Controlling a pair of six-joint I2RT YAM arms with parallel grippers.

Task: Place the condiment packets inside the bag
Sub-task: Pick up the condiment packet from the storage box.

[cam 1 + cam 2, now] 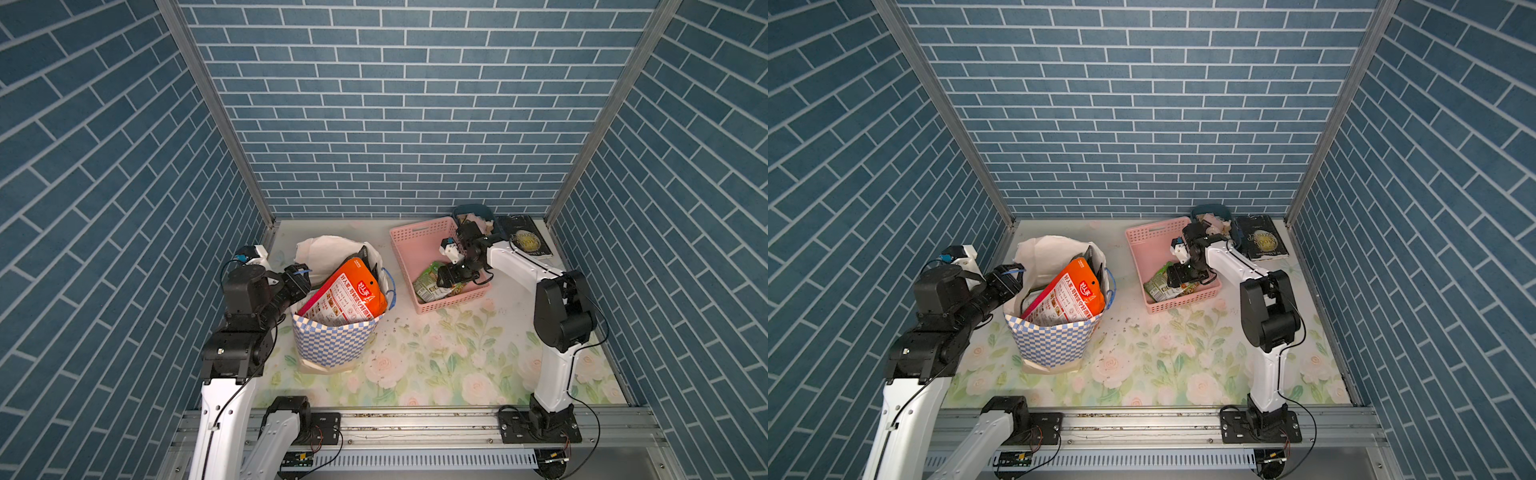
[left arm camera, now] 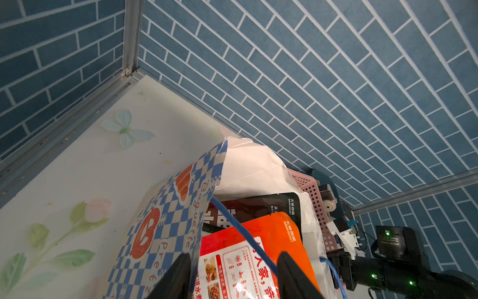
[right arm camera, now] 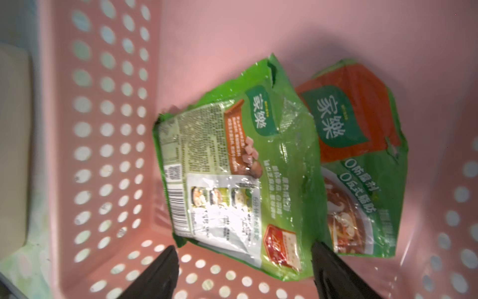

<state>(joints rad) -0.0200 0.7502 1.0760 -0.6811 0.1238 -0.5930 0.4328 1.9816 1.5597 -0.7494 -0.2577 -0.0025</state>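
My right gripper should next move toward the orange-topped packet and then down onto the lower edge of the barcoded green packet (image 1: 441, 296) (image 3: 291, 271), because that packet overlaps its neighbour.
The bag (image 1: 332, 345) stands upright on the left of the mat, and its white inside shows in both top views. An orange-red condiment packet (image 1: 349, 299) leans in its mouth with a black one (image 2: 258, 207) behind it. My left gripper (image 2: 234, 255) is at the bag's left rim, open. One finger is outside the checkered wall and the other is over the orange packet. The blue cord handle (image 2: 240, 227) runs between them. My right gripper (image 3: 243, 247) hangs open inside the pink basket (image 1: 415, 241). It is just above two green packets (image 3: 232, 168) (image 3: 362, 155) lying side by side.
A blue tub (image 1: 473, 212) with pale items and a black book (image 1: 528, 241) lie behind the basket at the back right. Crumbs (image 1: 395, 328) dot the floral mat between bag and basket. Blue brick walls close in three sides.
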